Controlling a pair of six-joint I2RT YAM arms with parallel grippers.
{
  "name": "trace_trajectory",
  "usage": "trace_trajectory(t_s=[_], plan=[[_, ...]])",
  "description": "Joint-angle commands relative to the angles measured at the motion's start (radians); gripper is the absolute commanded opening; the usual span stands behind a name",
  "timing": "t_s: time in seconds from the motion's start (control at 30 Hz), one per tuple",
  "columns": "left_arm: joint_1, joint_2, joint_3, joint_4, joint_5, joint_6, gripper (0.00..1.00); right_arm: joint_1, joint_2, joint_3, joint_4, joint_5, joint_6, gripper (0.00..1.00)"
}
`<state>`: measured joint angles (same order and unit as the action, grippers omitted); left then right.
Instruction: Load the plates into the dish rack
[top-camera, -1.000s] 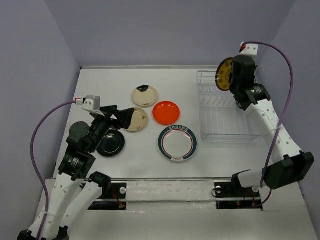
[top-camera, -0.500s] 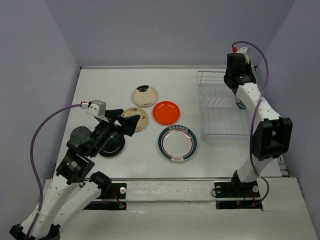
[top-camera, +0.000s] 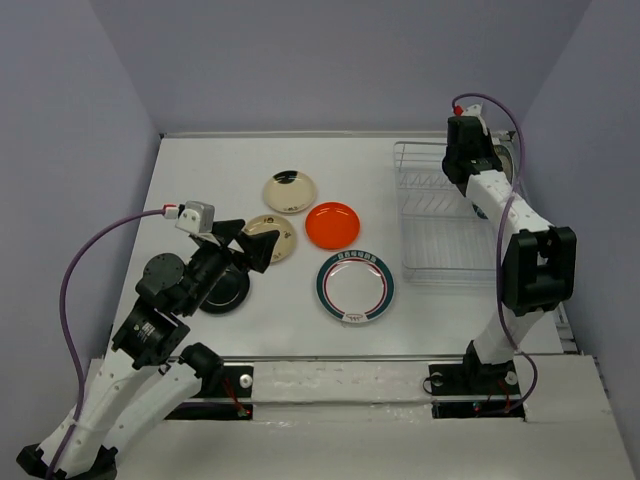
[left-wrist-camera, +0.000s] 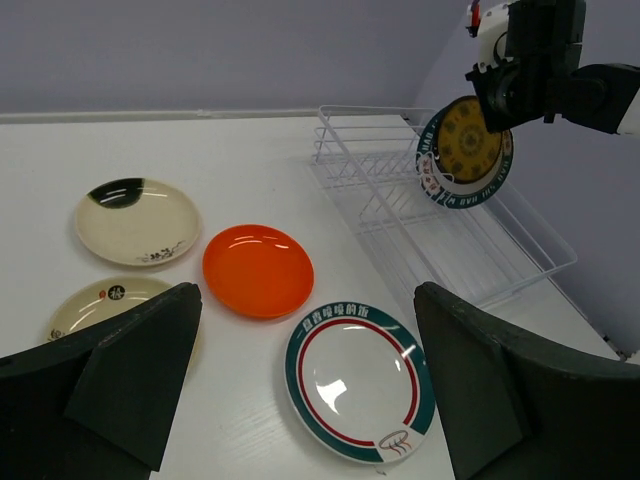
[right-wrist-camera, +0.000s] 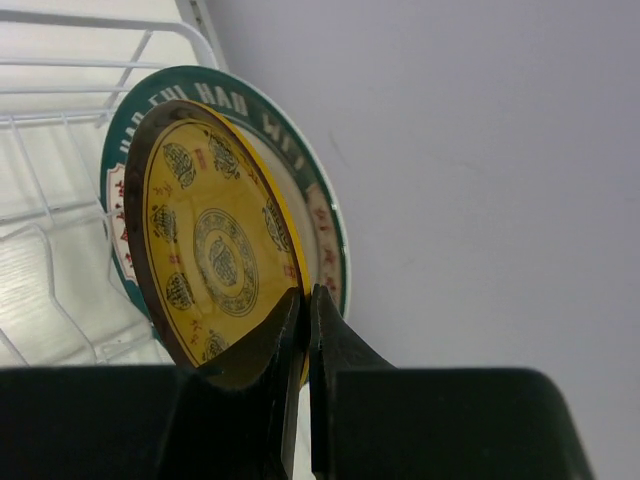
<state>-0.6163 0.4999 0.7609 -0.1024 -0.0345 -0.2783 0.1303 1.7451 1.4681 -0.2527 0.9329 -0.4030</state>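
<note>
My right gripper lowers the amber-yellow plate among the rack wires beside the teal-rimmed plate next, since the plate is already on edge over them.
My right gripper (right-wrist-camera: 305, 300) is shut on the rim of the amber-yellow plate (right-wrist-camera: 210, 250), which it holds on edge over the far right end of the dish rack (top-camera: 440, 245). A teal-rimmed plate (right-wrist-camera: 325, 215) stands right behind it. Both show in the left wrist view: amber (left-wrist-camera: 468, 140), teal-rimmed (left-wrist-camera: 455, 195). In the top view the right gripper (top-camera: 488, 165) hides them. My left gripper (top-camera: 250, 245) is open and empty above the table, by a cream plate (top-camera: 275, 238) and the black plate (top-camera: 225, 290).
An orange-red plate (top-camera: 333, 224), a second cream plate with a dark patch (top-camera: 289, 191) and a flat teal-rimmed plate (top-camera: 355, 286) lie left of the rack. The back wall and right wall stand close to the rack.
My right arm has swung in over the rack's far right end and turned the amber plate edge-on, so it no longer faces the top camera. My left gripper has shifted only slightly.
</note>
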Motion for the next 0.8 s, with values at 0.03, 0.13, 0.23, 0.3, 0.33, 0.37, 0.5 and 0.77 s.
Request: trace_trajectory(t_s=[0.03,0.13,0.23,0.3,0.33,0.37,0.5,0.77], plan=[[-0.005,-0.006,0.034,0.030,-0.016,0.018,0.99,-0.008,0.013,-0.023,0.059,-0.029,0.036,0.07],[-0.005,-0.004,0.034,0.033,-0.019,0.018,0.99,-0.008,0.013,-0.041,0.049,-0.066,0.078,0.07],[-0.005,0.002,0.032,0.033,-0.022,0.017,0.99,-0.008,0.031,-0.068,0.040,-0.104,0.131,0.07],[-0.005,0.003,0.031,0.033,-0.025,0.018,0.99,-0.008,0.045,-0.072,0.027,-0.114,0.176,0.07],[-0.007,0.006,0.031,0.032,-0.028,0.016,0.99,-0.008,0.051,-0.075,0.018,-0.121,0.187,0.11],[-0.005,0.006,0.031,0.030,-0.031,0.017,0.99,-0.008,0.056,-0.077,0.017,-0.115,0.193,0.14],[-0.003,0.014,0.029,0.033,-0.038,0.019,0.99,-0.008,0.033,-0.055,-0.006,-0.098,0.231,0.48],[0.004,0.020,0.028,0.030,-0.051,0.019,0.99,-0.008,-0.083,0.032,-0.153,-0.158,0.338,0.78]])
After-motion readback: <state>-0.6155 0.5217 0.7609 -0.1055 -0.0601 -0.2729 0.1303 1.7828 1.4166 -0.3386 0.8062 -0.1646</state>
